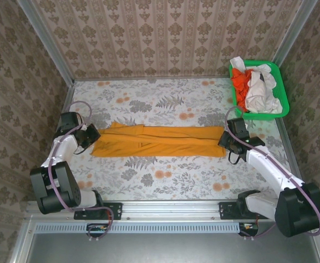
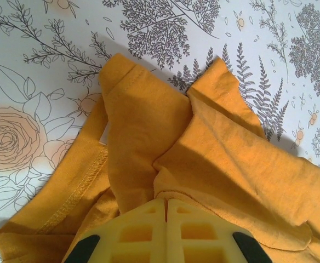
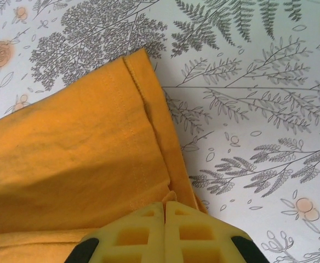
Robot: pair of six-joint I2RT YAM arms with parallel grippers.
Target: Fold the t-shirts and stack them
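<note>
My right gripper draws the hemmed end back over the band's uncovered near strip (image 1: 216, 150) next and releases it there, since that strip lies back from the gripper.
The mustard-orange t-shirt (image 1: 160, 140) lies folded into a long flat band across the middle of the table. At its left end my left gripper (image 1: 90, 135) is shut on a bunched fold of the cloth (image 2: 149, 126), its yellow fingers (image 2: 143, 230) pressed together. My right gripper (image 1: 226, 140) is shut on the hemmed right end (image 3: 94, 142), a small tuft of cloth poking out between its fingers (image 3: 187, 230). The red-orange t-shirt (image 1: 240, 80) and white t-shirts (image 1: 258, 90) lie crumpled in the green basket (image 1: 283, 96).
The green basket stands at the back right corner against the patterned wall (image 1: 165, 33). The floral tablecloth (image 1: 160, 104) shows bare behind and in front of the folded shirt. A metal rail (image 1: 171, 209) runs along the near edge.
</note>
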